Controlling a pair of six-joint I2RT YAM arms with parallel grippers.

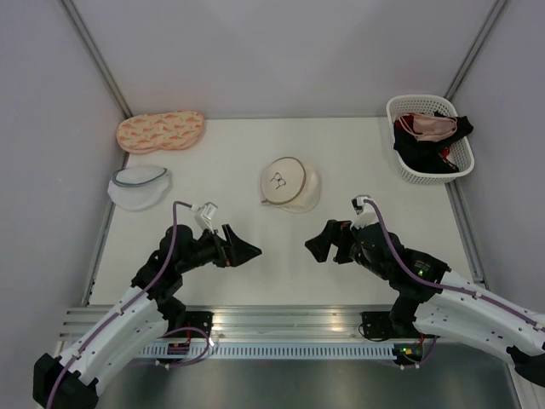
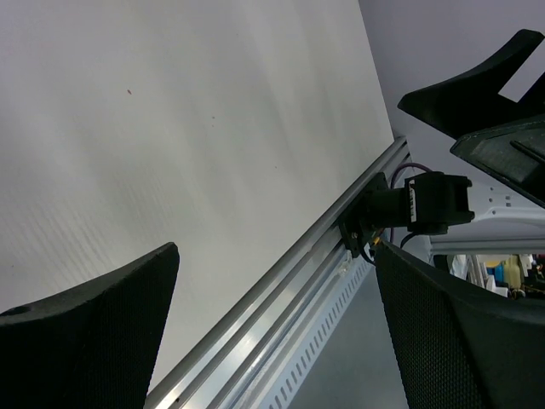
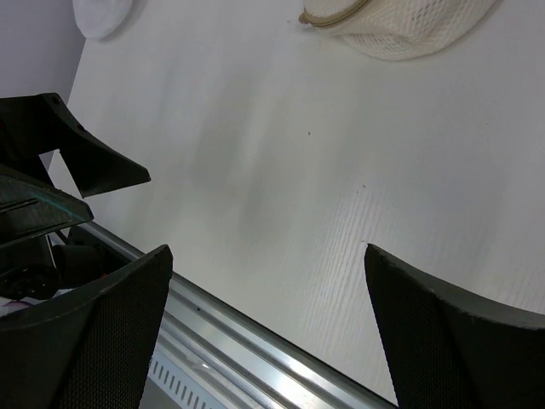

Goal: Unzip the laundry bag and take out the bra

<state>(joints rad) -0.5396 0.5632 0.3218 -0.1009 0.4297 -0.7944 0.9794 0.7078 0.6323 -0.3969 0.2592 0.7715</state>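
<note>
The robot's right gripper will next move outward to the laundry bag [image 1: 290,184], onto the bag's rim next to the bag's mesh dome, because the bag is beyond the gripper's open, empty fingers.
The cream-beige laundry bag [image 1: 290,184] lies in the middle of the table, its flat face with the black bra symbol turned up and to the left. Its mesh dome also shows at the top of the right wrist view [image 3: 400,25]. The bra is hidden. My left gripper [image 1: 247,252] is open and empty, high over the table in front and to the left of the bag. My right gripper [image 1: 317,245] is open and empty in front and to the right of the bag. The two grippers point at each other.
A long peach patterned pouch [image 1: 160,131] lies at the back left. A white mesh pouch with a grey-blue rim [image 1: 139,186] lies at the left edge. A white basket [image 1: 461,169] with pink and black garments stands at the back right. A metal rail [image 1: 281,319] runs along the near edge.
</note>
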